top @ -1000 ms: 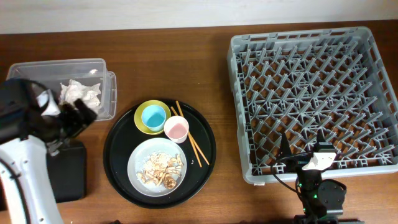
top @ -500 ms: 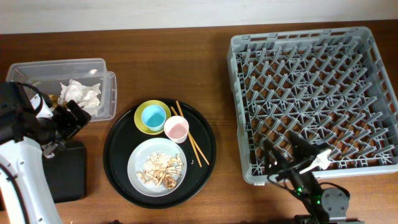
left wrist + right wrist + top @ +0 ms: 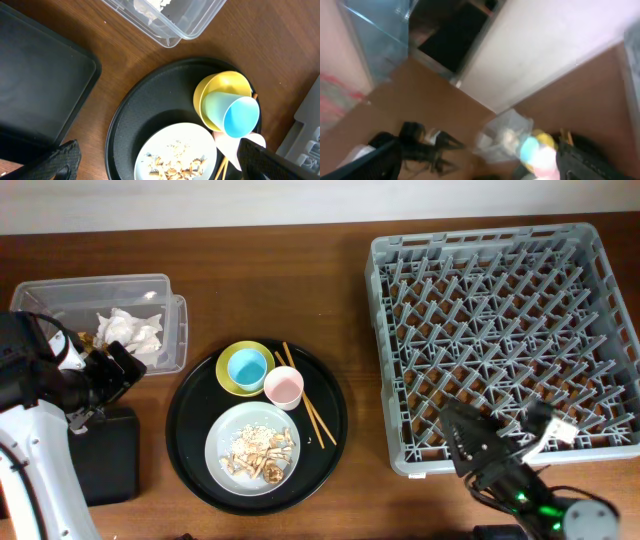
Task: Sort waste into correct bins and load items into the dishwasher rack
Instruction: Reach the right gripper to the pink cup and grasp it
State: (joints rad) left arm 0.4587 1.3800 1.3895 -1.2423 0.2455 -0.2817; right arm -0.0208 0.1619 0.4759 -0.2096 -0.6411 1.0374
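My right gripper is at the rack (image 3: 505,330) with the pink cup to its left in the overhead view, so it will move from there down onto the cup's rim by the plate.
The plate (image 3: 232,436) with beige crumbs (image 3: 262,456), the yellow bowl (image 3: 228,378) holding the light-blue cup (image 3: 247,365), the pink cup (image 3: 283,387) and the chopsticks (image 3: 310,406) sit on a round black tray (image 3: 190,430). White tissues (image 3: 128,330) lie in the clear box (image 3: 60,292). My left gripper (image 3: 120,368) is open and empty between the box and the shallow black tray (image 3: 108,458); its wrist view looks down on the plate (image 3: 165,142) and cup (image 3: 239,114). My right gripper (image 3: 505,438) is open and empty at the grey rack's (image 3: 505,330) front edge.
The round black tray lies between the bins on the left and the rack on the right. The right wrist view is blurred; it shows a wall, brown table and the coloured cups far off. The rack's corner shows in the left wrist view (image 3: 309,135).
The right arm has risen at the rack's front edge, its wrist tilting up. The left gripper shifted slightly toward me a second ago, then stayed still.
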